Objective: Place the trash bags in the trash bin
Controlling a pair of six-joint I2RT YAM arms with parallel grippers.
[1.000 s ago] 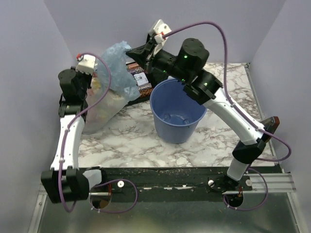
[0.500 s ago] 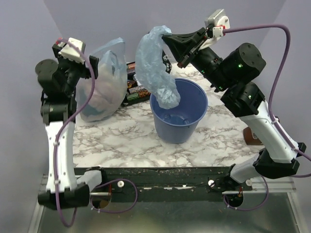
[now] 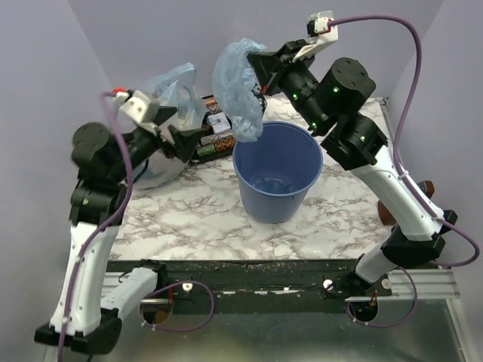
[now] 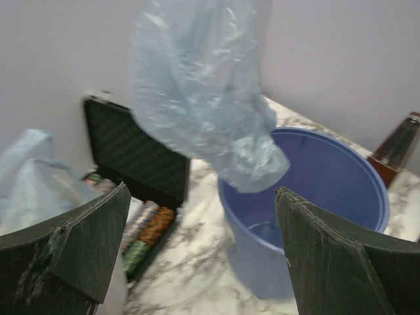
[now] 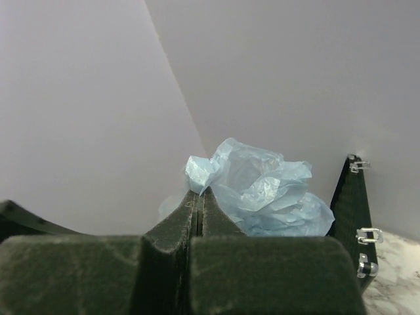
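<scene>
My left gripper moves to the right in the top view onto the bag's dangling lower end (image 3: 247, 130) (image 4: 258, 170) next, since only the bag's top corner is held.
The trash bag (image 3: 237, 84), light-blue crinkly film, hangs limp from my right gripper (image 3: 259, 69), which is shut on its top corner. Its lower end dangles just above the far-left rim of the trash bin (image 3: 278, 197), a round blue bucket at the table's middle. The right wrist view shows the closed right gripper (image 5: 201, 191) pinching the bag (image 5: 266, 190). My left gripper (image 3: 192, 140) stands open left of the bin, holding nothing. The left wrist view, through that open left gripper (image 4: 202, 197), shows the bag (image 4: 197, 92) above the bin (image 4: 369, 191).
A bulging clear bag (image 3: 167, 90) of coloured items stands behind the left arm. An open black case (image 3: 216, 137) of chips lies behind the bin, its lid (image 4: 134, 154) upright. A brown object (image 3: 427, 185) sits at the table's right edge. Purple walls close in on three sides.
The right arm has lifted the trash bag from beside the stuffed bag to over the bin's rim. My left gripper has opened and swung up to face the bin.
</scene>
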